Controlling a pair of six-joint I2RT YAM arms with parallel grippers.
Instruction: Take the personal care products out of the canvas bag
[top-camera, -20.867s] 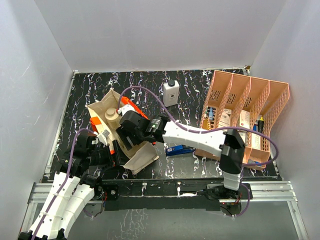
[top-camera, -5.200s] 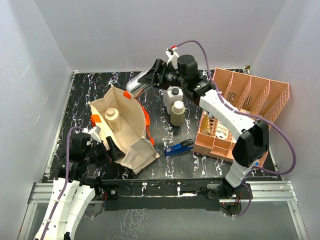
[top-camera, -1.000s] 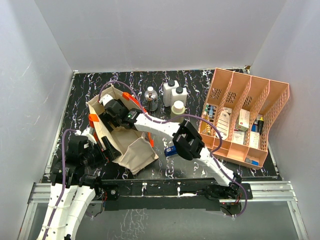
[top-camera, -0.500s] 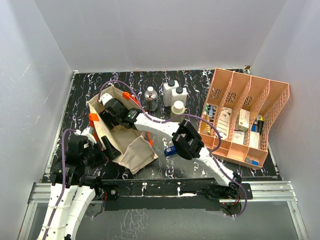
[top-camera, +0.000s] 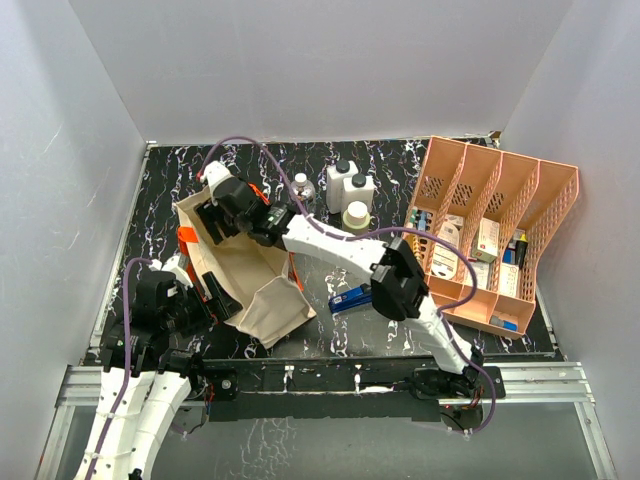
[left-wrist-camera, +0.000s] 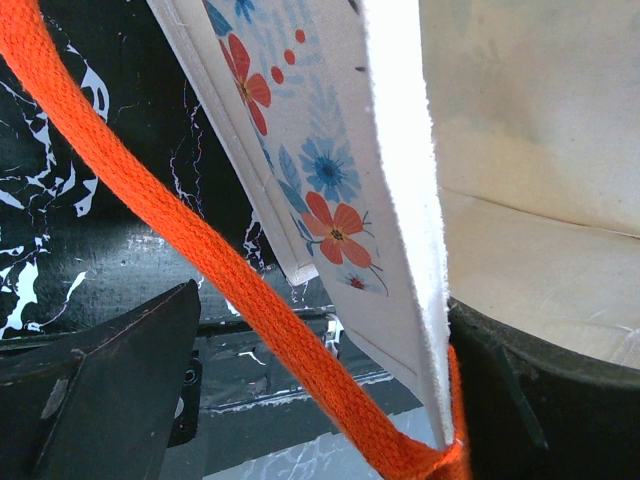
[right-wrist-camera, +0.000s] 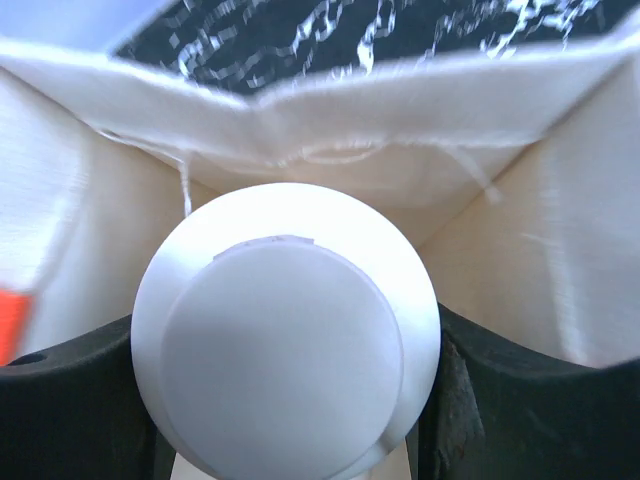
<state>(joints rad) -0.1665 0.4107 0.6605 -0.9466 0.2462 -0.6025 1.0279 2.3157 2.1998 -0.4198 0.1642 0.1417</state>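
I next lift my right gripper over the bag's rim, cross to its right in the top view, lower and release on open tabletop by the clear bottle (top-camera: 300, 185).
The beige canvas bag (top-camera: 255, 285) with orange straps stands open at the left. My right gripper (top-camera: 212, 220) hangs over its far rim, shut on the cream cylinder (right-wrist-camera: 280, 300). The wrist view shows its round cap between both fingers (right-wrist-camera: 285, 345), with the bag's wall (right-wrist-camera: 330, 130) behind. Two white squarish bottles (top-camera: 350, 183), the olive-tan cylinder (top-camera: 355, 215) and the shiny bottle (top-camera: 300, 185) stand on the table right of the bag. My left gripper (top-camera: 208, 293) is at the bag's near-left rim. Its jaws (left-wrist-camera: 320, 300) are apart, with the rim (left-wrist-camera: 400, 200) and an orange strap (left-wrist-camera: 150, 200) between them.
A blue-black stapler (top-camera: 350, 298) lies right of the bag. The salmon-pink divided organizer (top-camera: 545, 190) with cartons and packets stands at the right. White walls close in the table on three sides. My right arm spans from the near right across to the bag.
My right gripper has risen out of the bag's inside toward its far-left rim with the cream cylinder. Its elbow has swung right, uncovering the stapler. The left gripper has not moved.
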